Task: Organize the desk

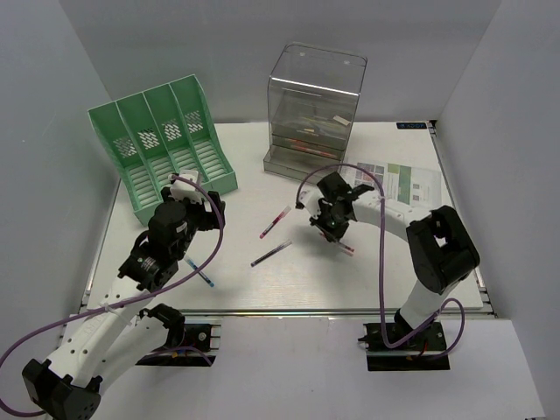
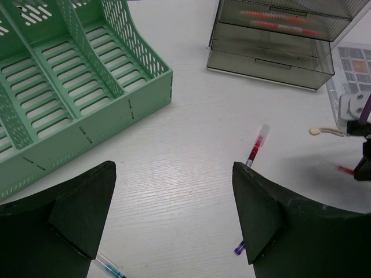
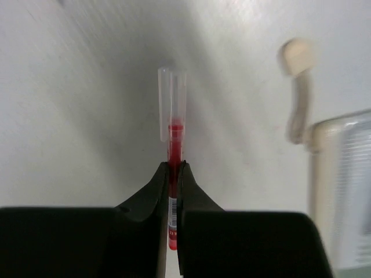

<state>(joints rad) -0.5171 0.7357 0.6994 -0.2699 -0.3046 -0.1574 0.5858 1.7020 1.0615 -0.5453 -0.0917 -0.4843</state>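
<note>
The red pen should next be lifted by my right gripper, carried outward and released in the empty front tray (image 1: pixel 300 164) of the clear drawer box, which lies outward.
The white desk (image 1: pixel 289 284) holds several loose pens. My right gripper (image 1: pixel 331 233) is shut on a red pen (image 3: pixel 173 136) with a clear cap, gripped near its middle and held low over the desk; its fingers (image 3: pixel 155 191) pinch the barrel. This pen also shows in the top view (image 1: pixel 346 248). My left gripper (image 1: pixel 203 203) is open and empty over the desk, as the left wrist view (image 2: pixel 172 174) shows. A second red pen (image 1: pixel 275 221), a purple pen (image 1: pixel 271 253) and a blue pen (image 1: pixel 199 273) lie between the arms.
A green slotted file rack (image 1: pixel 162 144) stands back left. A clear drawer box (image 1: pixel 313 109) holding pens stands back centre. A printed sheet (image 1: pixel 398 184) lies at the right. A small beige hook-shaped piece (image 3: pixel 298 87) lies beside the right gripper. A silver rail (image 1: pixel 289 311) runs along the near edge.
</note>
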